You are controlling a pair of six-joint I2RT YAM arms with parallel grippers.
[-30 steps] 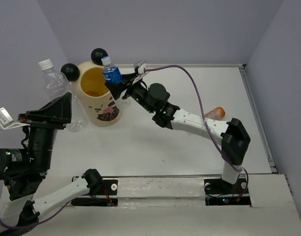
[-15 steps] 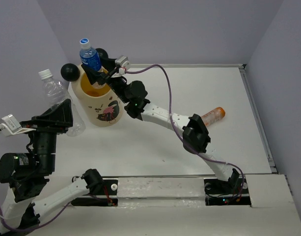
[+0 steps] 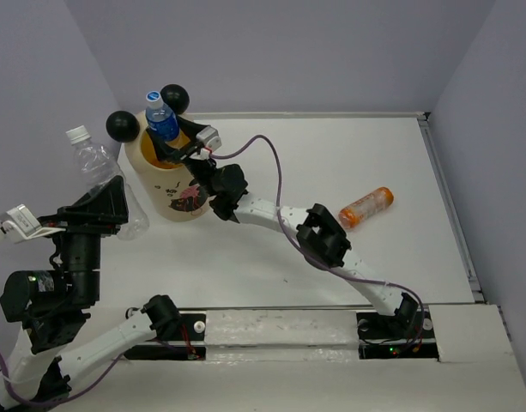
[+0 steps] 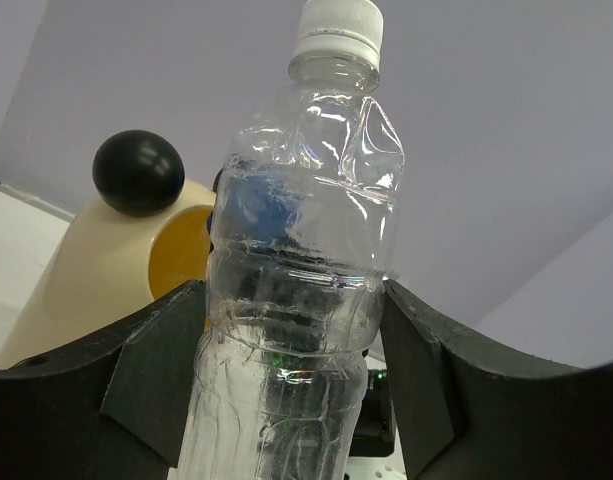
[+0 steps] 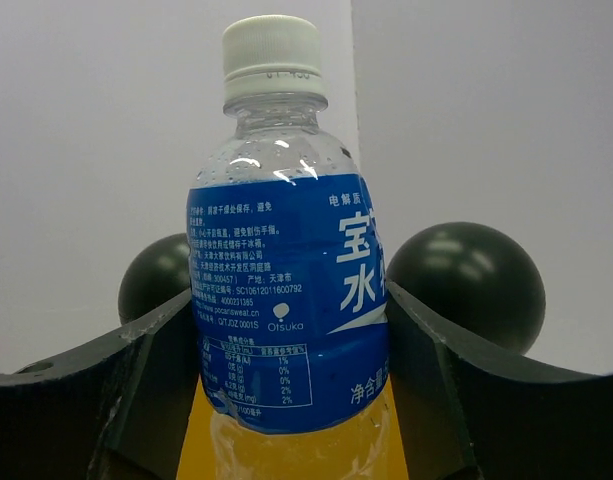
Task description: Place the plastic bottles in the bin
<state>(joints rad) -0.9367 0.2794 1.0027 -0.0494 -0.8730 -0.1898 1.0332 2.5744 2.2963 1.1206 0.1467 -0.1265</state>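
The left gripper will next carry the bottle it is holding over the bin's opening and let it go, since the opening lies outward and to that gripper's right in the top view.
My right gripper is shut on the blue-labelled clear bottle and holds it upright over the open mouth of the cream-yellow bin. The wrist view shows the bottle between my fingers, the bin's two black ball ears behind it. My left gripper is shut on a clear crinkly bottle, held upright left of the bin; this bottle fills the left wrist view with the bin behind. An orange bottle lies on the table at the right.
The white table is bounded by grey walls at the back and both sides. A raised edge strip runs along the table's right side. My right arm stretches diagonally across the table from its base.
My right gripper has carried the blue-labelled bottle left from beside the bin's rim to over its mouth and lowered it. The left gripper with its clear bottle has moved a little down and sideways.
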